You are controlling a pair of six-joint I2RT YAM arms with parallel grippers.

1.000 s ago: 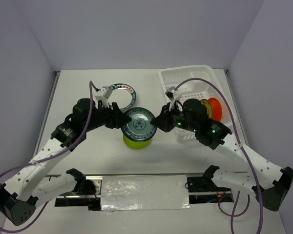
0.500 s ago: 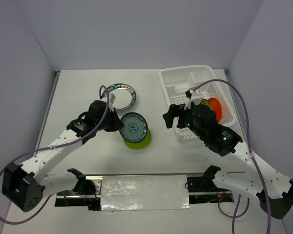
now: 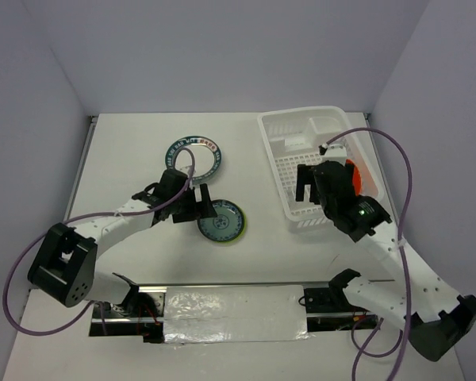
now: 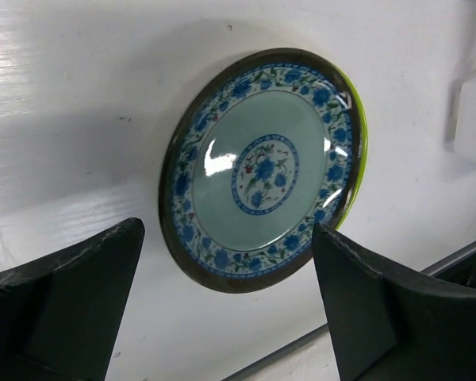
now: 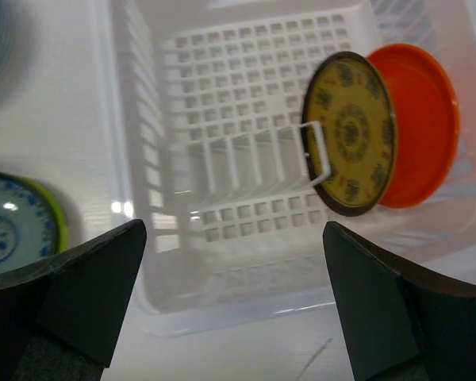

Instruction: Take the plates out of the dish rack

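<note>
The yellow plate's near rim (image 5: 383, 184) is clear of the rack's divider. I will move my right gripper down and to the right in the wrist view, onto that rim of the plate.
A blue floral plate (image 4: 262, 171) lies stacked on a lime green plate (image 4: 358, 127) on the table. My left gripper (image 4: 228, 262) is open just left of that stack (image 3: 220, 223), holding nothing. A teal-rimmed plate (image 3: 193, 155) lies flat further back. The white dish rack (image 3: 317, 135) stands at the right. Upright in it are a yellow patterned plate (image 5: 351, 135) and an orange-red plate (image 5: 419, 131) behind it. My right gripper (image 5: 234, 238) is open over the rack's near wall (image 5: 246, 278), apart from both plates.
A metal strip (image 3: 230, 302) runs along the table's near edge between the arm bases. Purple cables (image 3: 385, 147) loop over both arms. Grey walls close the table in at the back and sides.
The left gripper laid the blue floral plate on the lime green one and let go. The right gripper opened and swung back right to the rack.
</note>
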